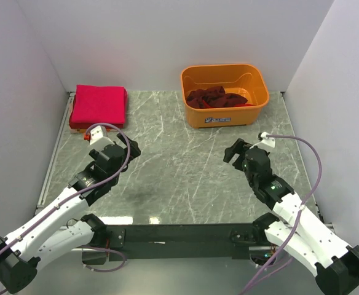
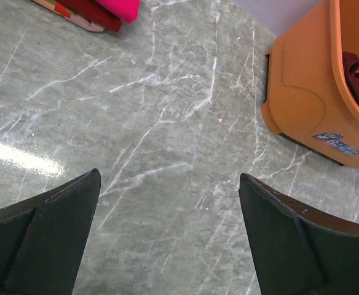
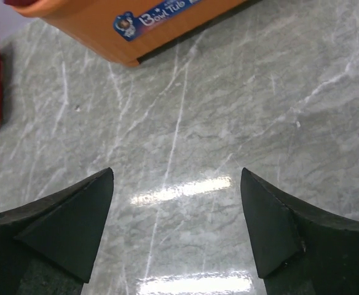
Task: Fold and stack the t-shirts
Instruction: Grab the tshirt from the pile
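Note:
I should next move my right gripper outward over the basket's near side, down onto the crumpled folds of the maroon t-shirt (image 1: 208,97) lying outward behind it.
A folded bright pink-red t-shirt (image 1: 98,104) lies on top of a stack at the far left corner of the table; darker red folded cloth shows under it in the left wrist view (image 2: 99,15). A crumpled dark maroon t-shirt (image 1: 208,97) lies in the orange basket (image 1: 225,115), with a bit of brighter red cloth beside it. My left gripper (image 1: 132,147) is open and empty over bare table, right of the stack. My right gripper (image 1: 233,150) is open and empty over bare table, in front of the basket.
The orange plastic basket stands at the back, right of centre, and shows in the left wrist view (image 2: 308,92) and the right wrist view (image 3: 136,24). White walls close in the table on the left, back and right. A black bar (image 1: 179,233) runs along the near edge.

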Motion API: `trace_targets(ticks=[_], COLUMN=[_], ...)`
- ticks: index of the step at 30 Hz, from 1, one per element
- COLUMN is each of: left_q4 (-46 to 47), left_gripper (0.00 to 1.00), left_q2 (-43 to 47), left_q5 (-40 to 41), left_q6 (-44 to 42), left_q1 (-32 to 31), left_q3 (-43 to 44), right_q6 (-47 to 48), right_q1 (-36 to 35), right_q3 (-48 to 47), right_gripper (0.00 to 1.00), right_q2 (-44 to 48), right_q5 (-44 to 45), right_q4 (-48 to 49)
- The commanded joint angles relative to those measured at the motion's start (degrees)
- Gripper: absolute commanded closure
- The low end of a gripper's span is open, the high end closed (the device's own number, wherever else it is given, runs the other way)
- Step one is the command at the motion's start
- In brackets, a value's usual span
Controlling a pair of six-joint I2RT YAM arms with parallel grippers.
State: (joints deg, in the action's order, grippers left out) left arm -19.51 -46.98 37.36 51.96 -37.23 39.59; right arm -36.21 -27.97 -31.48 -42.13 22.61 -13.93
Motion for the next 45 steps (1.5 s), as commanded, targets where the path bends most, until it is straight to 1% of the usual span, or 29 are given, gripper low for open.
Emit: trace_targets(ticks=[1,3,5,8,9,11,12,14,15,17,18,20,21,22,23,24,26,27,29,31,32,35,39,41,42,43,44,45], left_q4=[1.58,1.58,1.58,1.84,2.02,2.19,2.28,2.19,1.84,1.49,1.32,0.79,0.61,0.26,-0.09,-0.18,-0.18,-0.27,-0.18,0.00,0.00,-0.27,-1.67,-2.55,-2.81,-3.34,-3.61,-3.78], left_gripper=[0.01,0.01,0.00,0.00,0.01,0.01,0.01,0.00,0.01,0.01,0.00,0.00,0.01,0.01,0.01,0.01,0.01,0.00,0.01,0.01,0.01,0.01,0.01,0.00,0.00,0.01,0.00,0.01], left_q2=[0.23,0.22,0.40,0.84,1.19,1.54,1.72,1.98,2.07,1.98,1.98,1.81,1.81,1.72,1.63,1.72,1.81,2.15,2.42,2.95,2.95,3.21,2.95,3.04,2.95,3.04,3.12,3.30], left_q5=[0.96,0.96,0.69,0.34,0.25,-0.27,-0.27,-0.19,-0.19,-0.18,-0.27,-0.28,-0.45,-0.36,-0.28,-0.36,-0.71,-0.45,-0.36,-0.71,-0.89,-0.98,-0.45,-0.54,-0.45,-0.54,-0.45,-0.36], left_q6=[-0.55,-0.90,-1.08,-1.34,-1.51,-1.78,-1.95,-2.22,-2.04,-1.96,-1.96,-1.78,-1.78,-1.69,-1.43,-1.43,-1.17,-0.82,-0.20,-0.29,-0.37,-0.37,0.24,0.50,0.68,0.77,1.12,1.21], left_q1=[-0.21,-0.21,-0.21,-0.21,-0.21,-0.21,-0.21,-0.12,-0.12,-0.12,-0.12,-0.03,-0.12,-0.12,-0.03,-0.03,-0.12,-0.12,-0.03,-0.03,-0.03,-0.03,-0.03,-0.03,-0.03,-0.12,-0.12,-0.12], left_q3=[0.48,0.66,0.66,0.40,0.22,0.05,-0.13,-0.22,-0.04,0.13,0.13,0.40,0.66,0.75,0.83,0.84,0.57,0.57,0.14,-0.13,-0.22,-0.39,-0.13,-0.04,-0.04,0.04,0.13,0.13], right_q6=[1.22,3.42,4.29,5.35,5.97,6.67,7.28,9.39,10.18,11.94,12.38,12.04,11.78,11.77,11.34,10.90,10.37,10.19,10.37,9.93,9.75,7.91,6.41,5.53,5.27,4.57,4.04,3.78], right_q1=[0.37,0.37,0.37,0.37,0.37,0.28,0.37,0.46,0.46,0.72,0.81,1.33,2.12,2.65,3.18,3.79,5.20,5.72,6.52,7.31,7.66,8.98,9.51,9.60,9.60,9.51,9.60,9.68], right_q3=[-3.22,-4.89,-8.75,-17.09,-22.25,-27.99,-33.93,-40.03,-46.15,-52.51,-59.15,-66.13,-72.43,-75.53,-78.70,-84.82,-90.48,-94.86,-97.35,-97.71,-97.63,-98.06,-101.83,-102.81,-102.90,-102.73,-102.55,-102.20], right_gripper=[0.09,0.09,0.08,0.08,0.08,0.07,0.07,0.07,0.07,0.07,0.07,0.07,0.07,0.07,0.07,0.07,0.07,0.07,0.08,0.08,0.08,0.11,0.14,0.18,0.21,0.25,0.31,0.57], right_q2=[0.21,-1.98,-4.35,-11.55,-15.84,-20.60,-25.76,-31.49,-37.27,-43.36,-49.30,-55.22,-60.73,-63.40,-68.39,-70.87,-75.45,-79.30,-82.31,-85.04,-85.83,-90.04,-94.44,-96.11,-96.56,-96.65,-96.82,-96.56], right_q5=[-0.89,-2.04,-4.31,-7.65,-8.71,-9.43,-8.64,-7.15,-6.79,-5.92,-5.65,-4.60,-4.59,-5.46,-5.99,-6.61,-8.19,-8.72,-10.91,-12.41,-14.85,-18.12,-20.93,-21.73,-22.43,-22.44,-24.00,-24.54], right_q4=[4.79,6.54,6.99,5.94,4.54,2.17,-0.11,-2.14,-4.06,-7.14,-8.38,-12.67,-13.74,-14.62,-16.81,-18.13,-20.68,-21.30,-20.79,-18.16,-15.97,-12.71,-11.21,-10.33,-9.89,-9.54,-9.36,-9.01])
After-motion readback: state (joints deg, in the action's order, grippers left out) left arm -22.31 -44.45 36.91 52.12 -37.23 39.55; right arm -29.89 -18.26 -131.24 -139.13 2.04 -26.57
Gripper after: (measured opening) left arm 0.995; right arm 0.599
